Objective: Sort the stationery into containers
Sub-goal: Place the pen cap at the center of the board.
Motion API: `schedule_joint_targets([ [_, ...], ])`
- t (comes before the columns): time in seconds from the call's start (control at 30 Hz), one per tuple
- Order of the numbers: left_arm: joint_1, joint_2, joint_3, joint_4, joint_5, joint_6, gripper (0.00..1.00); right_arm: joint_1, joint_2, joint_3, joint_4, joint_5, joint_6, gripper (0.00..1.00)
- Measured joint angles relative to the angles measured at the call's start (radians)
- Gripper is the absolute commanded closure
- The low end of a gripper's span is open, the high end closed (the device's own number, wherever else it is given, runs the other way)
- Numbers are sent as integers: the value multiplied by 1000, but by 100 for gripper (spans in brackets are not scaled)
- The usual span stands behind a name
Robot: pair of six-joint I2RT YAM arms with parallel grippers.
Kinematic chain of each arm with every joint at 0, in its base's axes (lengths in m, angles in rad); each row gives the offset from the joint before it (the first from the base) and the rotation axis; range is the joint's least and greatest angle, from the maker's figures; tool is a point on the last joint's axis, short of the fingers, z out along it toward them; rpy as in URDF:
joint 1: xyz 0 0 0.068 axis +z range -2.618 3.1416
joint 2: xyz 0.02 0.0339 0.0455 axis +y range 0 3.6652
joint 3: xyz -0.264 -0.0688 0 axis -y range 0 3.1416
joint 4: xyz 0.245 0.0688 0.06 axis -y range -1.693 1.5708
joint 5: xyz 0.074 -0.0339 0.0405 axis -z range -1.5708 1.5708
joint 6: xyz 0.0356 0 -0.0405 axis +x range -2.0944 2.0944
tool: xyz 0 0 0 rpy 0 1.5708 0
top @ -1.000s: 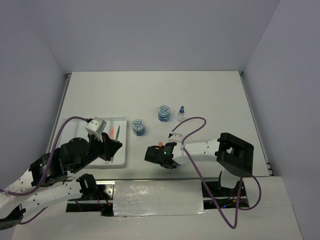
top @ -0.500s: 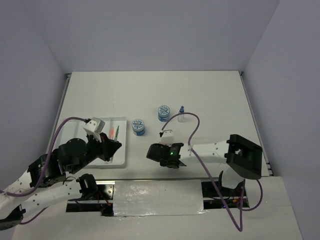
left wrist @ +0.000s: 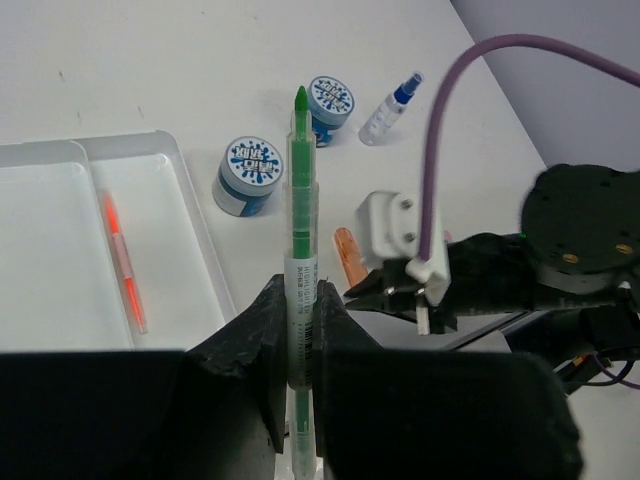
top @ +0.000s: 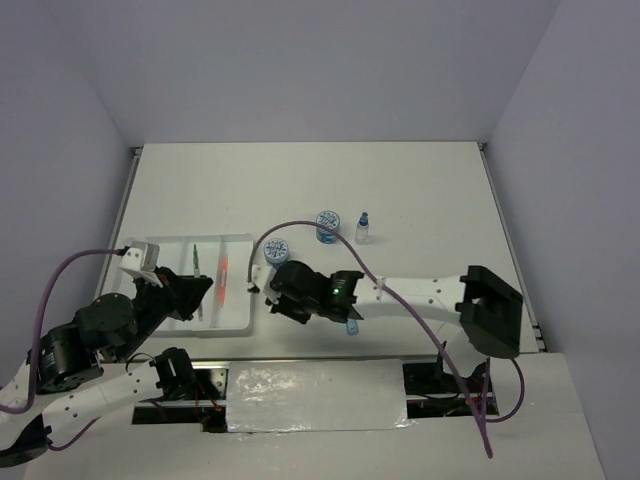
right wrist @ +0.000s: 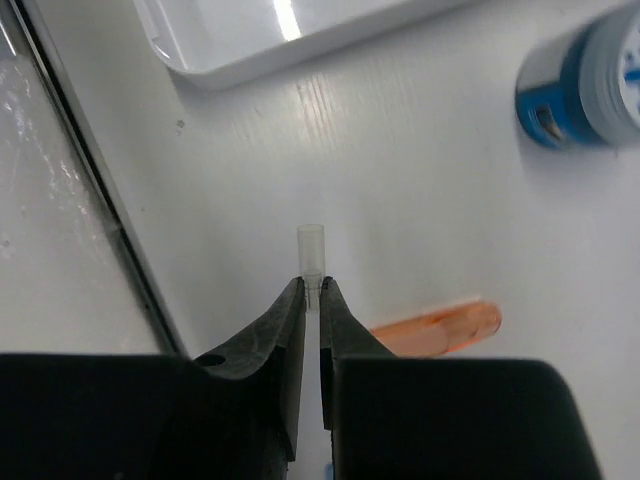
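Observation:
The clear pen cap comes down next with my right gripper onto the bare tabletop below it, between the white tray and the short orange marker [right wrist: 440, 325], for release there.
My left gripper [left wrist: 298, 300] is shut on the thin green pen [left wrist: 300, 200], which sticks out ahead of the fingers. In the top view the left gripper [top: 192, 292] holds the green pen [top: 198, 272] over the white tray [top: 238, 250]. An orange pen [top: 222, 275] lies in the tray [left wrist: 60, 250]. My right gripper [right wrist: 312, 290] is shut on a thin clear pen cap, which sticks out ahead of the fingers. It hangs by the tray's right edge [top: 258, 288]. A short orange marker [right wrist: 440, 325] lies beside it. The pink eraser is out of view.
Two blue-and-white pots [top: 327, 224] [top: 275, 250] and the small blue-capped bottle [top: 362, 227] stand on the table right of the tray. A small blue piece [top: 352, 328] shows at the right arm's near side. The right arm's purple cable [left wrist: 440, 130] arcs over the middle.
My right arm has swung left across the table to the tray's right edge. My left gripper has drawn back to the left, carrying the green pen with it.

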Motion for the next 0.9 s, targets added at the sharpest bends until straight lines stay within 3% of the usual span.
schedule_joint_targets([
  [0.27, 0, -52, 0, -9, -40, -20, 100, -109, 297, 230, -174, -218, -401, 94],
  [0.57, 0, -56, 0, -9, -44, -20, 100, -175, 364, 254, -313, -320, -679, 91],
  [0.67, 0, -56, 0, -9, -44, -19, 100, -179, 408, 296, -346, -330, -715, 83],
  [0.7, 0, -56, 0, -9, -44, -19, 100, -181, 415, 305, -348, -331, -720, 64],
  [0.9, 0, -56, 0, -9, -44, -19, 100, -187, 422, 304, -331, -350, -738, 60],
])
